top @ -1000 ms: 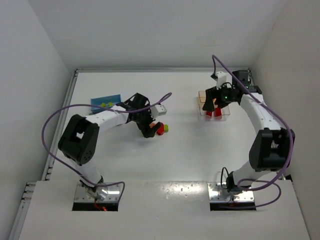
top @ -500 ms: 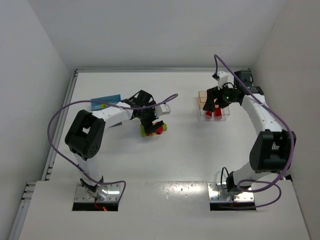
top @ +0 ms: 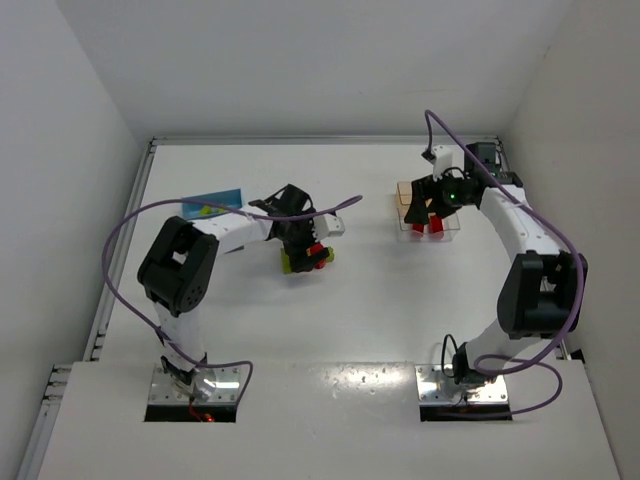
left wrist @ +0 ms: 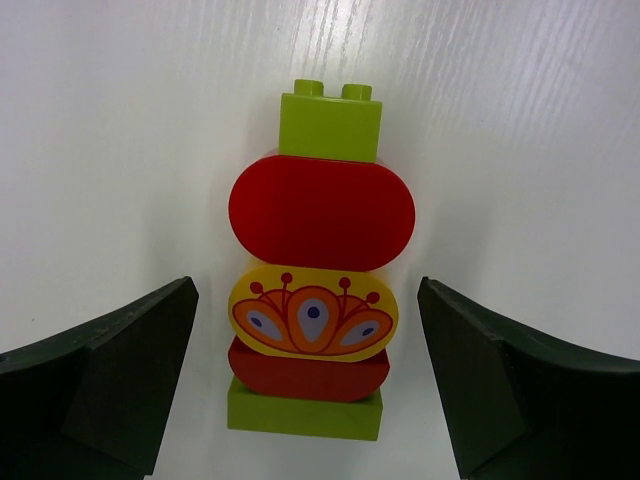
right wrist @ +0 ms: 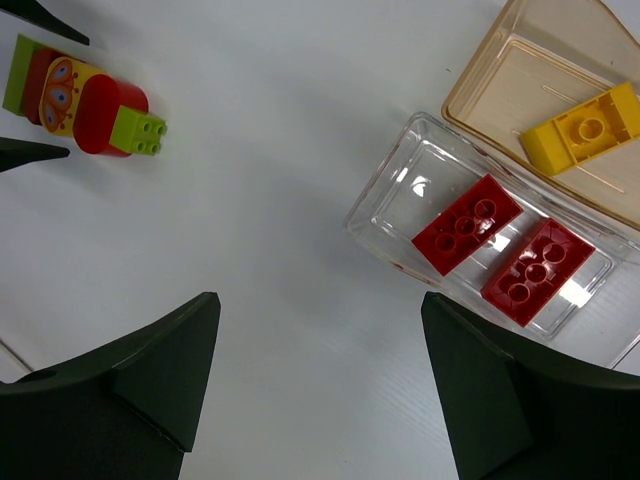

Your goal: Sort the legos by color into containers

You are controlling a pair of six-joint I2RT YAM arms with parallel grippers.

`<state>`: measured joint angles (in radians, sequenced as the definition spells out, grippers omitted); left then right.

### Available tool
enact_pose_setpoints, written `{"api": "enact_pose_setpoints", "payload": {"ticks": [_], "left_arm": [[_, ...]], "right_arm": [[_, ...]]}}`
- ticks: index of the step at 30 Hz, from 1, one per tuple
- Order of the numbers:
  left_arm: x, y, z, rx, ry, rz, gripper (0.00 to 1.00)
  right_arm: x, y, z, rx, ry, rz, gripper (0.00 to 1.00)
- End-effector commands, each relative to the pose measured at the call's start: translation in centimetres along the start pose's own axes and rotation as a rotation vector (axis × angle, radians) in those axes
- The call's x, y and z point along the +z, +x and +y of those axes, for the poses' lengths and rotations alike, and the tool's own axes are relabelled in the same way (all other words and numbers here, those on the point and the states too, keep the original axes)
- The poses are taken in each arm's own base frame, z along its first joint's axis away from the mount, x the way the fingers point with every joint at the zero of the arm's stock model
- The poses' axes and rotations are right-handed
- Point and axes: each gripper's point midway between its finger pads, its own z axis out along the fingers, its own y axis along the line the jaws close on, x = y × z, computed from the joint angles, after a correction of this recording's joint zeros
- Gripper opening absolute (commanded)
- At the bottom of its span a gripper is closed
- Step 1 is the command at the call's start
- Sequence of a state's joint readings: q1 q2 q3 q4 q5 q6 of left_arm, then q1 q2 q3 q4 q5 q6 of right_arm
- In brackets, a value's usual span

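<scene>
My left gripper should next move down over the yellow piece with the flower print and close, because its open fingers are already on both sides of the stack.
A stack of legos lies flat on the white table: lime green, red, a yellow piece with a flower print, red, lime green. My left gripper is open, with one finger on either side of the stack's near end and not touching it. In the top view the gripper hangs over the stack. My right gripper is open and empty above bare table, beside a clear tub that holds two red bricks. The stack also shows in the right wrist view.
An amber-tinted clear tub holding a yellow brick touches the clear tub's far side. A blue container with lime and yellow pieces sits at the far left. Walls enclose the table on three sides.
My left gripper has swung round over the stack, and the stack's lime green left end now shows. The right arm has hardly moved.
</scene>
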<state>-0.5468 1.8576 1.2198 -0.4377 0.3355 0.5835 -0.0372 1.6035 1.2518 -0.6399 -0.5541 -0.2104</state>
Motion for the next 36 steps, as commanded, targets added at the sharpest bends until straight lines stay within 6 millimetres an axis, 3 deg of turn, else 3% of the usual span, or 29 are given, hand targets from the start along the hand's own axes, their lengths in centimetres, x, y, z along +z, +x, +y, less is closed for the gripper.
{"api": "enact_pose_setpoints", "payload": {"ticks": [1,6,8,13,19,23,24,26,29,31,36], "left_arm": [[0.3,-1.2,0.4,0.042,0.006,-0.021,0.99],[1.1,-0.7,0.7,0.035,0.006,0.007,0.99],[1.2,0.1,0.8,0.02,0.013,0.024,0.94],[1.3,0.1,1.3,-0.001,0.017,0.035,0.63],[1.2,0.1,1.5,-0.012,0.025,0.035,0.41],[-0.8,-2.7,1.6,-0.051,0.041,-0.076,0.38],[-2.3,-4.8,2.2,-0.047,0.014,-0.14,0.38],[-3.8,-6.9,2.2,-0.092,-0.003,-0.216,0.37],[-5.8,-9.8,1.7,-0.11,-0.033,-0.303,0.37],[-6.4,-10.7,1.4,-0.116,-0.041,-0.322,0.37],[-7.7,-13.0,0.8,-0.1,-0.064,-0.371,0.36]], "right_arm": [[-0.4,-1.8,-0.2,-0.034,-0.008,-0.042,0.82],[-0.2,-1.6,-0.3,-0.029,-0.01,-0.035,0.82],[0.0,-1.8,-0.4,-0.029,-0.01,-0.035,0.82],[0.2,-1.7,-0.6,-0.029,-0.01,-0.035,0.82],[0.6,-1.8,-0.4,-0.02,-0.038,-0.03,0.82],[1.0,-2.5,1.9,-0.01,-0.145,-0.05,0.82],[1.3,-2.7,3.7,0.04,-0.235,-0.06,0.82],[1.7,-3.1,5.1,0.104,-0.333,-0.082,0.82],[1.5,-4.6,8.0,0.207,-0.511,-0.139,0.81],[1.9,-5.7,9.7,0.27,-0.617,-0.149,0.78],[3.0,-6.2,10.3,0.413,-0.726,-0.128,0.76]]}}
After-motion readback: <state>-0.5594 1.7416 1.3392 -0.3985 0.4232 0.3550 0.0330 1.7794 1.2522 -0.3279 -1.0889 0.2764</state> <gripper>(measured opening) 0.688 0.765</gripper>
